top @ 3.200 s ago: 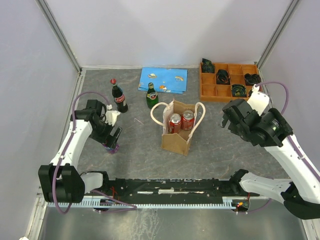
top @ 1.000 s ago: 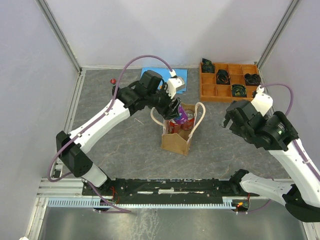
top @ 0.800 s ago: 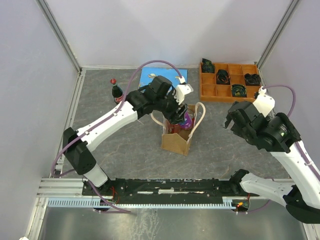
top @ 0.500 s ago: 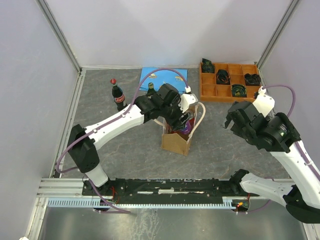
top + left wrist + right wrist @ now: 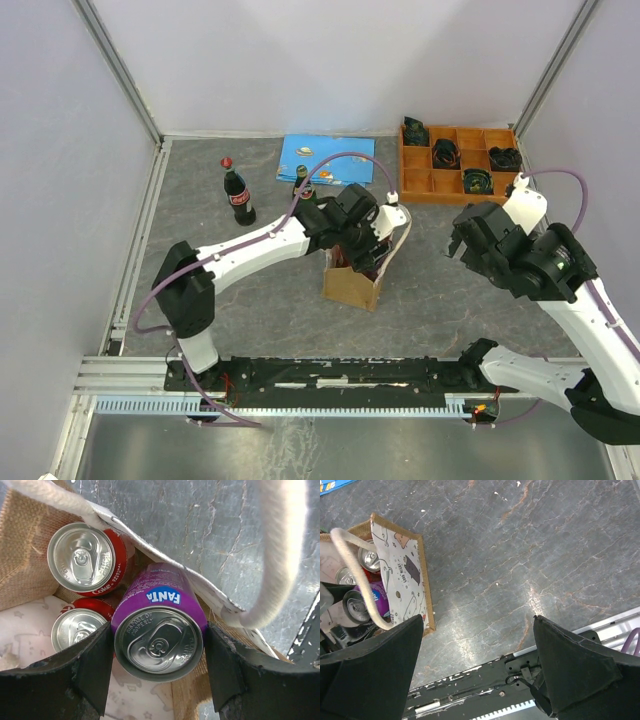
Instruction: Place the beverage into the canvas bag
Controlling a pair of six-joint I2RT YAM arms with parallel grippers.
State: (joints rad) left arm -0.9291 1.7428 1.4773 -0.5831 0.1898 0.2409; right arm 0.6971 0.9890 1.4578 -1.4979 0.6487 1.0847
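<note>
My left gripper will lower next to the gap below it beside the red Coke cans and release, as the beverage's lid is above their lids.
A purple Fanta can (image 5: pixel 159 645), the beverage, stands upright between the black fingers (image 5: pixel 92 670) of my left gripper (image 5: pixel 159 666), which is shut on its sides. The can hangs inside the mouth of the canvas bag (image 5: pixel 352 285), beside two red Coke cans (image 5: pixel 81 559) that stand in it. A cream handle (image 5: pixel 280 565) loops to the can's right. From above, the left gripper (image 5: pixel 368 248) covers the bag's opening. My right gripper (image 5: pixel 477 625) is open and holds nothing, over bare table to the right of the bag (image 5: pixel 400 575).
A cola bottle (image 5: pixel 237 193) and a green bottle (image 5: pixel 301 183) stand behind and left of the bag. A blue sheet (image 5: pixel 320 155) lies at the back. The orange compartment tray (image 5: pixel 460 165) sits at the back right. The black rail (image 5: pixel 330 375) runs along the near edge.
The left arm has swung from the table's left side to the bag with the purple can, then moved it down into the bag's mouth. The right arm has barely moved.
</note>
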